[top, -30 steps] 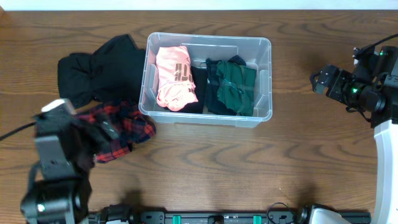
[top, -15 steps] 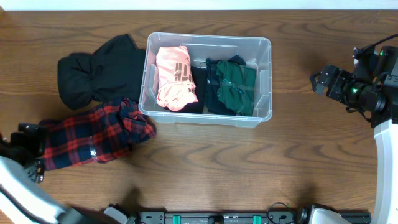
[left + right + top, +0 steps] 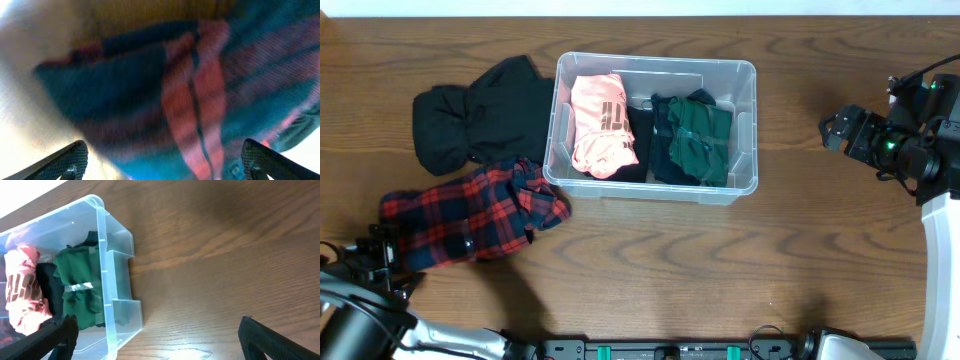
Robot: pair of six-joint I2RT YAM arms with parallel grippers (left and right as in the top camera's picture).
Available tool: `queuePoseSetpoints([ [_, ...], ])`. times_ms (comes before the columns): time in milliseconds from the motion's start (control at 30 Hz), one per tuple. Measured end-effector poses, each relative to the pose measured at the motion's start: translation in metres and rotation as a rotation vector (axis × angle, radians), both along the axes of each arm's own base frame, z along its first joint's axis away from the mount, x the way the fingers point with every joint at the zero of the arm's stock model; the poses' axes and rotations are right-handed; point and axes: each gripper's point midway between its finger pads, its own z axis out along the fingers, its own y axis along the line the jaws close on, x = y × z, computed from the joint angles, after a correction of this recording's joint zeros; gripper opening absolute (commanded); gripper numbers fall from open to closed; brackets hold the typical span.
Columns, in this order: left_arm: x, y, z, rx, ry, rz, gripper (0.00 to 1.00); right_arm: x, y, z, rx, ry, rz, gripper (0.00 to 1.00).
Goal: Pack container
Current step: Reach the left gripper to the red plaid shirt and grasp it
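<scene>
The robot should lower its left gripper a little onto the plaid shirt's end away from the container.
The clear plastic container stands at the table's middle back and holds a folded pink garment, a black one and a green one. It also shows in the right wrist view. A red and black plaid shirt lies left of it on the table and fills the left wrist view, blurred. A black garment lies behind the shirt. My left gripper is open at the shirt's left end. My right gripper is open and empty, right of the container.
The wooden table spreads in front of the container. A black rail runs along the front edge.
My left arm has come down to the plaid shirt's left end. The shirt still lies as it did before. The right arm has not moved.
</scene>
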Motion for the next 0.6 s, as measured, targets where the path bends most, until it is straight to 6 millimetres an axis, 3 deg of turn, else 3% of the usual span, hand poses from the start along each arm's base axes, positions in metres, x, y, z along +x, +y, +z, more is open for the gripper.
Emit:
queuePoseSetpoints([
  [100, 0.007, -0.001, -0.003, 0.012, -0.008, -0.026, 0.99, 0.000, 0.000, 0.000, 0.000, 0.000, 0.000, 0.99],
  [133, 0.011, 0.000, -0.003, 0.026, -0.011, -0.037, 0.95, 0.000, 0.000, 0.000, 0.000, 0.000, 0.000, 0.99],
  [167, 0.015, 0.001, -0.003, 0.039, -0.016, -0.048, 0.86, 0.000, 0.000, 0.000, 0.000, 0.000, 0.000, 0.99],
  [300, 0.030, 0.002, -0.010, 0.106, -0.014, -0.112, 0.34, 0.000, 0.000, 0.000, 0.000, 0.000, 0.000, 0.99],
  [433, 0.035, -0.004, -0.013, 0.111, 0.003, -0.145, 0.09, 0.000, 0.000, 0.000, 0.000, 0.000, 0.000, 0.99],
  [600, 0.028, -0.012, -0.005, 0.084, 0.033, -0.138, 0.06, 0.000, 0.000, 0.000, 0.000, 0.000, 0.000, 0.99],
])
